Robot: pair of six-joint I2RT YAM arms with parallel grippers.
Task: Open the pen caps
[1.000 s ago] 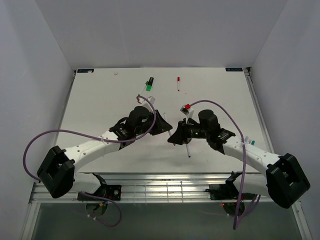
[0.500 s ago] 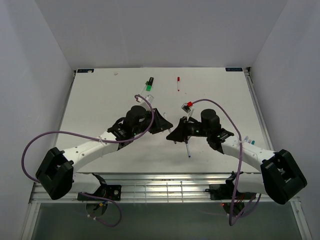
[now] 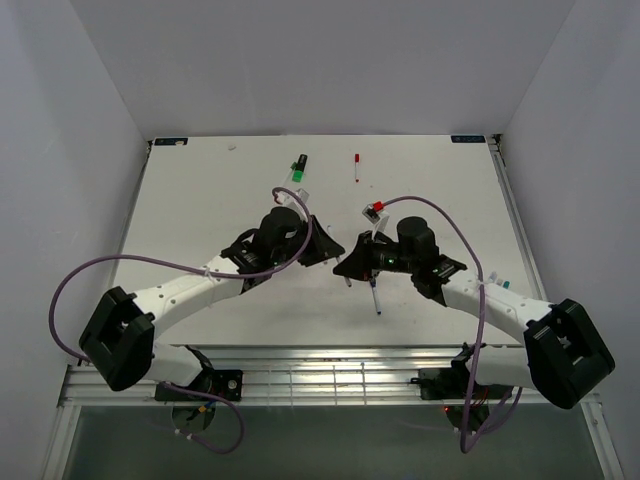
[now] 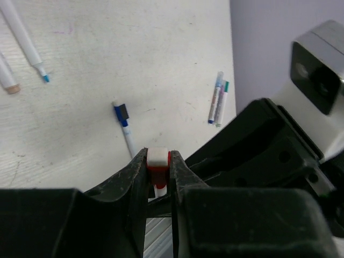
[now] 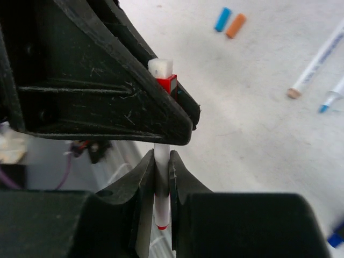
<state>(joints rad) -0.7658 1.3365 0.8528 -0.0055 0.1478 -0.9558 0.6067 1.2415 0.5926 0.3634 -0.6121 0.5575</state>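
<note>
My left gripper is about to pull to its left in the top view, lower to the tabletop beside the blue cap and release, to gather the caps.
A thin white pen [image 5: 162, 161] with a red and white pen cap [image 4: 158, 161] is held between both arms above the table. My left gripper [image 4: 158, 165] is shut on the cap [image 5: 165, 80]. My right gripper [image 5: 162, 177] is shut on the white barrel just below it. The join of cap and barrel is hidden behind a left finger [image 5: 134, 102]. In the top view the left gripper [image 3: 330, 252] and right gripper [image 3: 346, 268] meet tip to tip at mid-table.
Loose blue [image 5: 222, 19] and orange [image 5: 235, 25] caps lie on the table. White pens lie around: a blue-ended one [image 4: 124, 129], a pair [image 4: 217, 99], one under the right arm [image 3: 376, 298]. A green-capped black marker [image 3: 298, 166] and a red-tipped pen [image 3: 356, 168] lie at the back.
My right gripper's jaws have closed on the pen's barrel. The left gripper keeps its hold on the cap.
</note>
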